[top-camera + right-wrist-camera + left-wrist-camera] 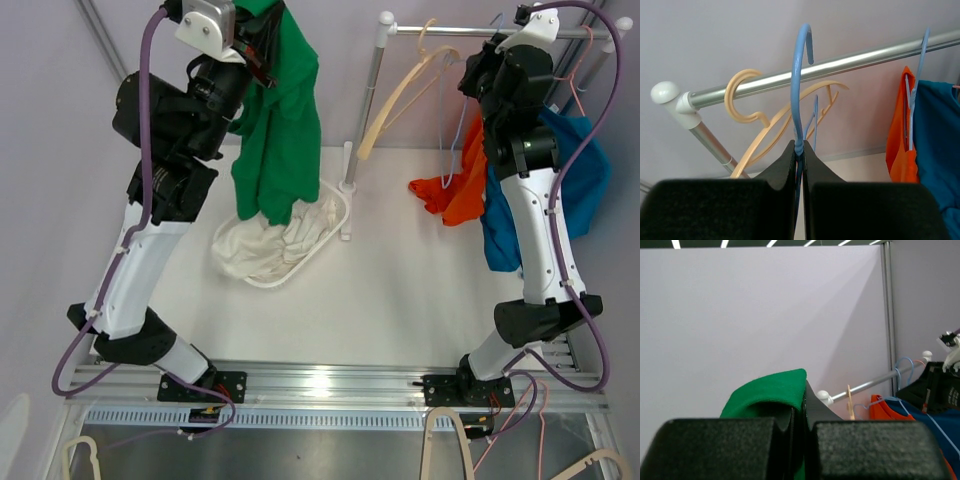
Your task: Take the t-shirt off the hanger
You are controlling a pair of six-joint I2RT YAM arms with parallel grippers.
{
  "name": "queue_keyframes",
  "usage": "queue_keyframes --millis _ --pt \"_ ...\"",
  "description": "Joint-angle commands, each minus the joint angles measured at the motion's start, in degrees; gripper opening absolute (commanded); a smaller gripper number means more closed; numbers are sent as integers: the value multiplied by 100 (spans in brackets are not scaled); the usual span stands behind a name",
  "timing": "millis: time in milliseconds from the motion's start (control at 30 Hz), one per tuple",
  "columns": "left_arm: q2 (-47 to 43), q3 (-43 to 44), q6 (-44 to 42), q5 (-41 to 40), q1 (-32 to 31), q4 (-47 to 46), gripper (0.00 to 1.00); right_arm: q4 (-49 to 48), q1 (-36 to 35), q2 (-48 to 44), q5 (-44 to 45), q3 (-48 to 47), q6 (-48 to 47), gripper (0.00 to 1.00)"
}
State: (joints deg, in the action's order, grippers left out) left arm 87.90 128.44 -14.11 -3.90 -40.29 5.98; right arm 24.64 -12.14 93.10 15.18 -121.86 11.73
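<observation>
My right gripper reaches outward next, then lowers and releases the blue hook on the bare part of the bar (463, 31) (826, 68) beside the cream hanger, as that lies outward.
The green t-shirt (285, 130) hangs in loose folds from my left gripper (262, 45), which is raised high at the back left, over the white basket. In the left wrist view the left gripper (805, 395) is shut on a fold of the green t-shirt (767, 390). My right gripper (801, 147) is shut on the neck of a thin blue hanger (801, 75), whose hook sits just in front of the rail. No cloth shows on this hanger. In the top view the right gripper (478, 75) is up beside the rail at the back right.
A white basket (343, 212) holding white cloth stands below the green shirt. The metal rail (450, 33) carries a cream hanger (400, 100), an orange shirt (455, 195) and a blue shirt (580, 170). The rail's post (350, 170) stands next to the basket.
</observation>
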Motion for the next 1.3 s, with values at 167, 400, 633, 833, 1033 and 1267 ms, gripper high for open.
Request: queue_keyframes --millis 167,400,633,833,1033,1267 --pt "175 -397 -347 -171 364 -879 1 -751 80 287 495 -425 -337 0" --pt "-307 -2222 374 -698 488 -990 1 -697 107 1043 433 -1243 -425 0" --pt "-747 -3035 2056 -1999 1021 -511 1 -891 107 1667 354 -1638 -259 0" --pt "-1354 -4160 2914 -1826 2005 -308 1 -917 72 2080 231 -1867 -346 0" --pt "-1345 -4318 3387 -1536 2192 149 1 -979 72 2177 196 -1727 -303 0" --pt "-1188 -6217 4768 -803 1552 -432 1 -848 80 2160 266 -1525 -127 0"
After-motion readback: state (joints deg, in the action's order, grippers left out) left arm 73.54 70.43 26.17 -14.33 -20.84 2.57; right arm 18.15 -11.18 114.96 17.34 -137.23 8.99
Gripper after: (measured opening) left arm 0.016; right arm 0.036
